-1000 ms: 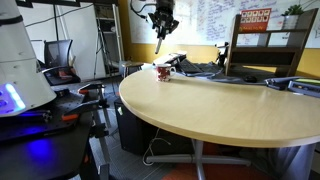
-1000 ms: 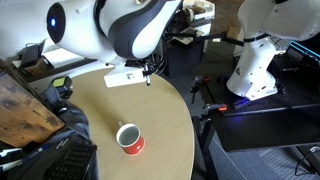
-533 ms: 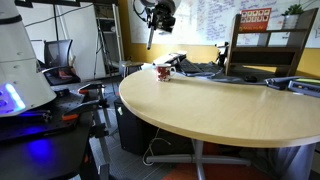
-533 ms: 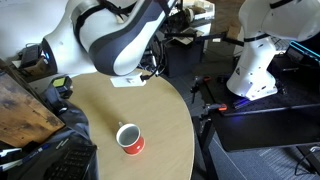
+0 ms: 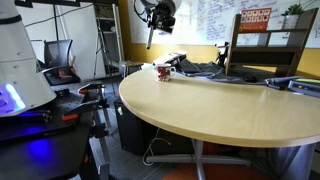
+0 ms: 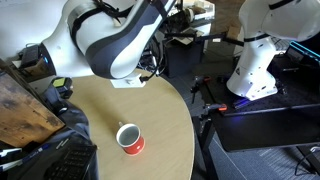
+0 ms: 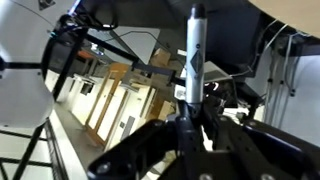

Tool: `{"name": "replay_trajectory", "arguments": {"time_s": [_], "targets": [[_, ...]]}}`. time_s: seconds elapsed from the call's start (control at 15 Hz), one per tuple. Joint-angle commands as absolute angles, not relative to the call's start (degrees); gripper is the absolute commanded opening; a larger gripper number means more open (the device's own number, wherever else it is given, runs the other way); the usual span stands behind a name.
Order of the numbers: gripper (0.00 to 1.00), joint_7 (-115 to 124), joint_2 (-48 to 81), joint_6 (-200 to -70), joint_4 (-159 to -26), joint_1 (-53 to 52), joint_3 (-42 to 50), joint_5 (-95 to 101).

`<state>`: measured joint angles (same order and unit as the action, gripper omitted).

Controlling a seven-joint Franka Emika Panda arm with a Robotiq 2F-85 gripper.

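Observation:
The pen's tip still hangs high above the mug's rim, so my gripper should next go down and across over the red mug's opening (image 6: 128, 134) and release the pen inside.
My gripper (image 5: 157, 17) hangs high above the far end of the round wooden table (image 5: 230, 112) and is shut on a slim grey pen (image 5: 150, 37) that points down at a slight tilt. In the wrist view the pen (image 7: 195, 50) stands up out of the black fingers of the gripper (image 7: 193, 112), which clamp its lower end. A red mug (image 5: 163, 71) with a white inside stands on the table below and a little to the side of the pen; it also shows near the table's edge (image 6: 129, 138). The pen's tip is well clear of mug and table.
A white box (image 6: 126, 83) lies on the table (image 6: 150, 110) under the arm. A dark pile of things (image 5: 195, 67) sits behind the mug. A bookshelf (image 5: 268, 45), an office chair (image 5: 60, 55) and a white robot body (image 5: 20, 60) stand around. Another white robot base (image 6: 255, 55) stands beyond the table.
Between a second and half a second ago the arm rose and turned, carrying the pen up and away from the mug. Since then the arm has moved only a little.

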<state>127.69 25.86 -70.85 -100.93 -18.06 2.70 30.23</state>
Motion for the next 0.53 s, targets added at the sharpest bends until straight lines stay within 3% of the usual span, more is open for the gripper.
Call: {"name": "replay_trajectory", "arguments": {"time_s": [0.0,0.47], "targets": [[0.05,132.99,27.51,-71.45,-99.87,-17.95,0.42,31.6],[0.05,144.03,36.26,-67.02,-90.7,-23.35,-2.28,35.97]]}}
